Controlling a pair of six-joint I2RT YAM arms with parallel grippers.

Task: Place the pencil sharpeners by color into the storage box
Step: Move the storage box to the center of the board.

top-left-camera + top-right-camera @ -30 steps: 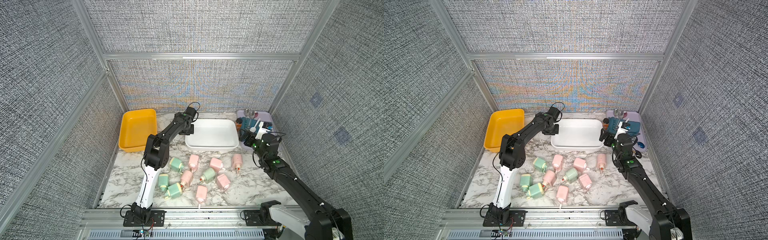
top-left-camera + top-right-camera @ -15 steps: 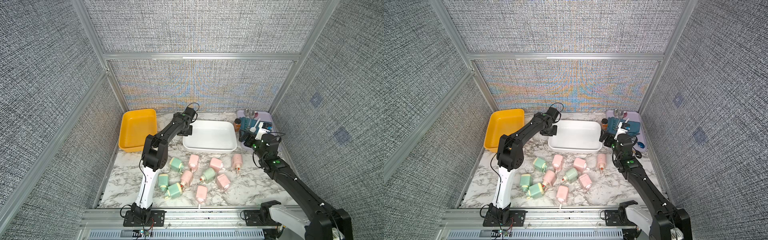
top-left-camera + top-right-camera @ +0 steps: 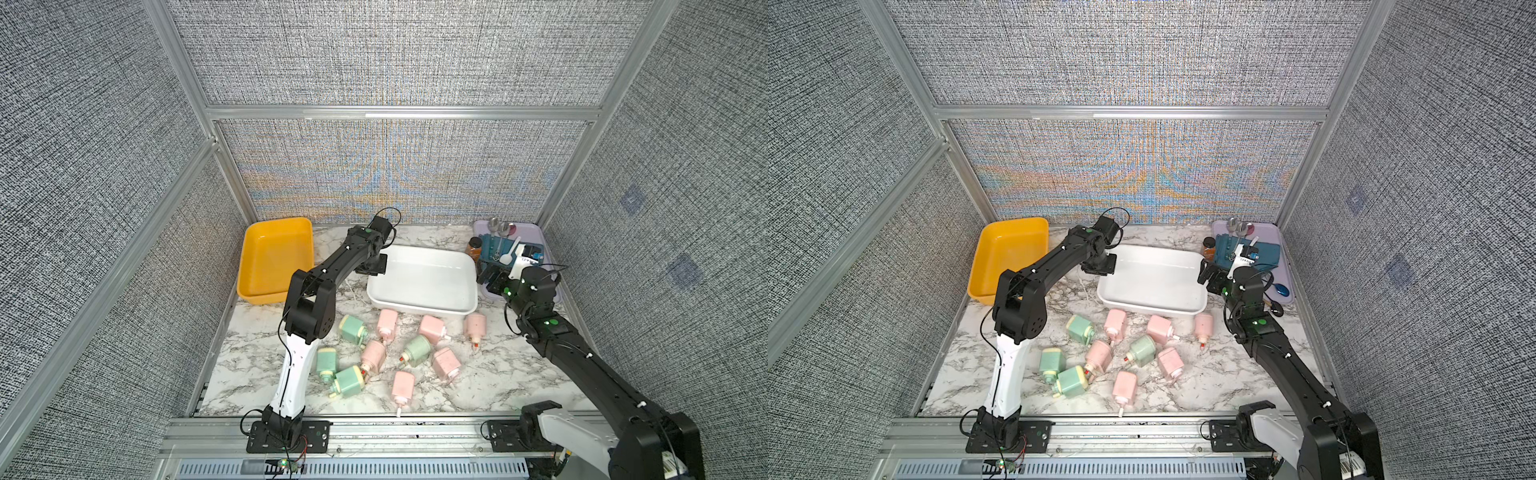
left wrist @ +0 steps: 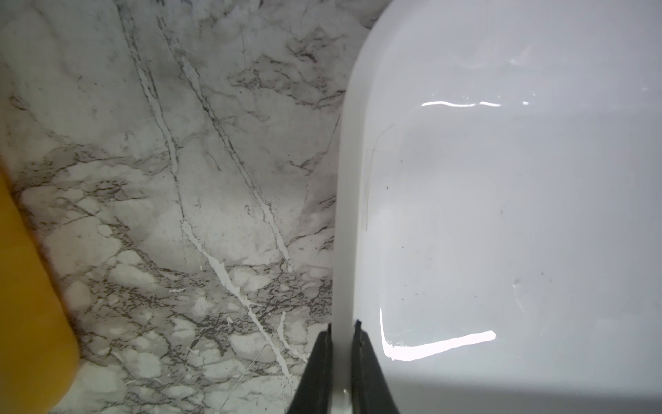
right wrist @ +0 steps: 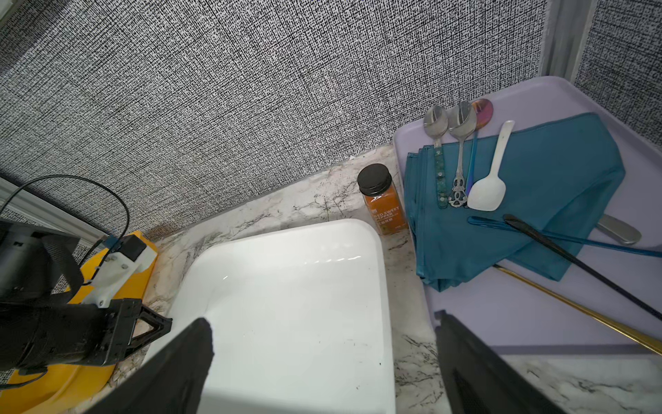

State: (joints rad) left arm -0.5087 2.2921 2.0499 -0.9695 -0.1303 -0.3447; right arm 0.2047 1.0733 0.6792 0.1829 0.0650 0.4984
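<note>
My left gripper holds the white box's rim, and a piece of marble with a spice jar on it separates the white box (image 3: 415,306) from the purple tray. Next, it should move the rim toward that tray and release it.
Several pink bottles (image 3: 432,328) (image 3: 1160,326) and several mint green ones (image 3: 352,328) (image 3: 1079,328) lie scattered on the marble in front of the white storage box (image 3: 415,306) (image 3: 1154,309). The box holds nothing. My left gripper (image 3: 374,266) (image 3: 1102,266) (image 4: 343,326) is shut on the rim (image 4: 345,215) at the box's left end. My right gripper (image 3: 488,278) (image 3: 1208,278) (image 5: 323,319) hangs open over the box's right end (image 5: 379,286), with nothing between its fingers.
A yellow box (image 3: 274,257) (image 3: 1009,253) sits at the back left, close to the left arm. At the back right a purple tray (image 3: 536,232) (image 5: 537,315) holds a blue cloth and spoons. A spice jar (image 3: 473,247) (image 5: 383,200) stands between tray and white box.
The left gripper has drawn the white box a little towards the front, holding its rim. The right arm and most of the bottles have not moved.
</note>
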